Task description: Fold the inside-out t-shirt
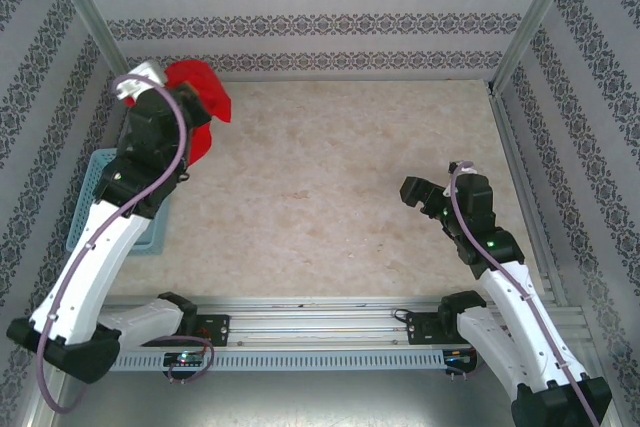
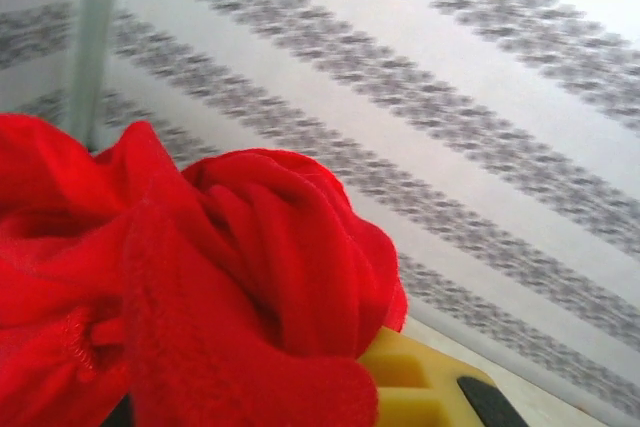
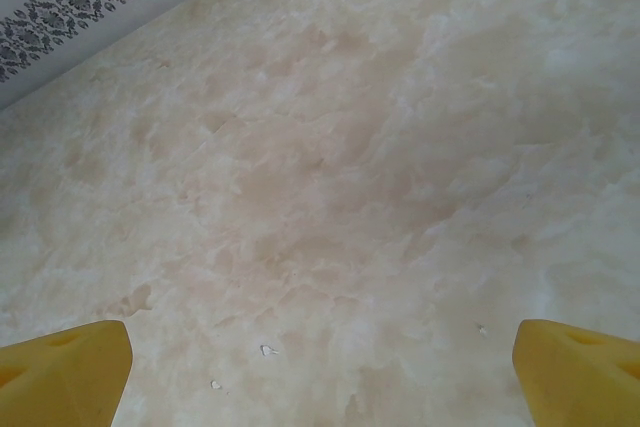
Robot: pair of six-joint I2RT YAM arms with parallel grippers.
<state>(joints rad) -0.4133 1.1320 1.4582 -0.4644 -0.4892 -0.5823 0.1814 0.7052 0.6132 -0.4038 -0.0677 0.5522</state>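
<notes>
My left gripper needs to move away from the patterned left wall next and down over the bare middle of the table to let go of the t-shirt, because that space is clear.
The inside-out t-shirt [image 1: 203,99] is a bunched red bundle held up in the air at the back left corner, close to the patterned wall. My left gripper [image 1: 180,99] is shut on the t-shirt. In the left wrist view the red cloth [image 2: 200,277] covers most of the jaws, and one yellow finger [image 2: 420,382] shows under it. My right gripper [image 1: 412,192] hovers over the right half of the table. Its yellow fingertips [image 3: 70,367] stand wide open above bare tabletop with nothing between them.
A light blue mesh basket [image 1: 95,182] sits at the left edge, partly under the left arm. The beige marbled table [image 1: 330,177] is bounded by patterned walls at the back and on both sides. Metal posts stand at the back corners.
</notes>
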